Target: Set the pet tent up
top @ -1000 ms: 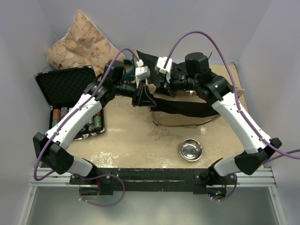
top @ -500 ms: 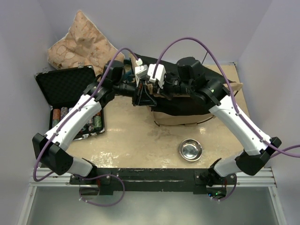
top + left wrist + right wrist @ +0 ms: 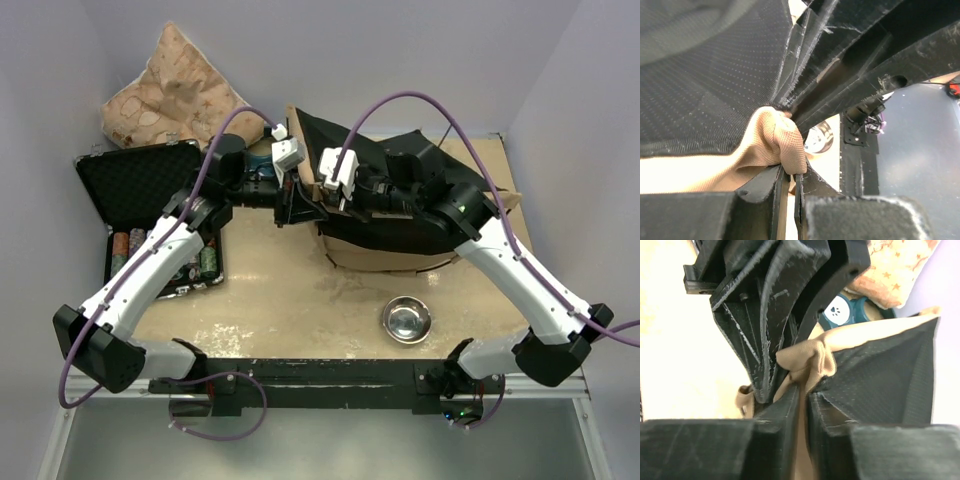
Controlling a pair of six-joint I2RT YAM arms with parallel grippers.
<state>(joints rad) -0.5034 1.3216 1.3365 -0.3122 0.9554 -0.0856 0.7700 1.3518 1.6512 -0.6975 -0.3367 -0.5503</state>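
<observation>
I need to pull the tent's bunched fold in my left gripper toward the teal paw-print item (image 3: 262, 147) next, left in the top view, to straighten the tent's edge. Then I should let go of it.
The pet tent (image 3: 385, 225) lies collapsed at the back middle of the table, tan outside with black lining turned up. My left gripper (image 3: 298, 208) is shut on a bunched tan fold of the tent (image 3: 785, 145) at its left corner. My right gripper (image 3: 322, 205) is shut on the same fabric edge (image 3: 812, 360), tip to tip with the left one. Black lining (image 3: 705, 75) fills the upper left of the left wrist view, and more of it (image 3: 880, 375) hangs at the right in the right wrist view. Poles and pom-pom are hidden.
A tan star-patterned pillow (image 3: 175, 95) lies at the back left. An open black case (image 3: 150, 215) with poker chips stands at the left edge. A steel bowl (image 3: 407, 320) sits at the front right. A teal paw-print item (image 3: 842, 312) shows behind the fabric.
The right gripper has stayed nearly in place beside the left gripper. The black lining has been pulled up and spread wider. The left arm has shifted slightly left.
</observation>
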